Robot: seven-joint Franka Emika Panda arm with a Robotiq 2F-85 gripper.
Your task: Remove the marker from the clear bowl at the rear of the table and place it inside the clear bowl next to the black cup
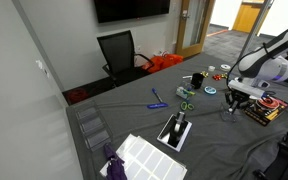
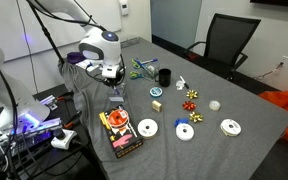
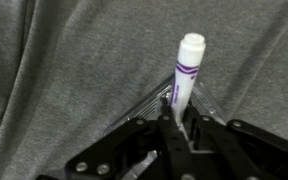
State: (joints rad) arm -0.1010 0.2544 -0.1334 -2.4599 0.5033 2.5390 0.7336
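Observation:
The marker I am holding is still above another bowl, so I need to lift my gripper, swing it across the cloth and bring it down over the clear bowl beside the black cup [image 1: 197, 79].
In the wrist view my gripper [image 3: 176, 115] is shut on a white marker [image 3: 187, 70] with purple stripes, which sticks out past the fingertips. The rim of a clear box [image 3: 134, 108] shows on both sides of the marker, directly under the fingers. In both exterior views the gripper [image 1: 234, 97] [image 2: 114, 80] hangs low over the grey cloth near one table edge. The black cup [image 2: 164, 76] [image 1: 197, 79] stands further along the table, with a small clear box [image 2: 181, 84] beside it.
Several white discs [image 2: 147, 128] [image 2: 230, 127], gift bows [image 2: 191, 95] and a colourful box [image 2: 119, 133] lie on the cloth. Loose pens [image 2: 144, 68] lie near the cup. A clear divided tray sits at the far end of the table. A black chair [image 2: 229, 40] stands behind the table.

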